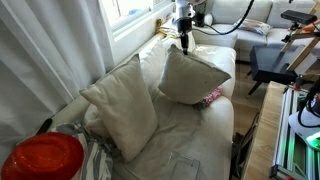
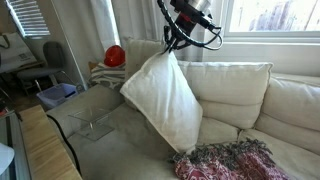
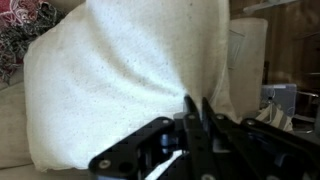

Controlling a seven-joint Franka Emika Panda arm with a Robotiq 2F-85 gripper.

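Note:
I will next rise toward the knitted blanket, then lower my gripper over the bare seat (image 1: 174,117) beside the leaning pillow to let go of the cream pillow's corner, as that part of the seat is open.
My gripper (image 1: 185,42) is shut on the top corner of a cream pillow (image 1: 192,77) and holds it up so it hangs above the sofa seat. In an exterior view the pillow (image 2: 165,95) hangs from the gripper (image 2: 172,45), its lower end near the seat. In the wrist view the fingers (image 3: 197,110) pinch a fold of the pillow's cloth (image 3: 120,70). A second cream pillow (image 1: 122,103) leans against the sofa back, apart from the gripper.
A cream sofa (image 2: 250,85) stands under a window. A pink-and-grey knitted blanket (image 2: 225,160) lies on the seat, also showing in an exterior view (image 1: 212,96). A red round object (image 1: 42,158) sits at the sofa end. A clear plastic box (image 2: 92,123) lies on the seat.

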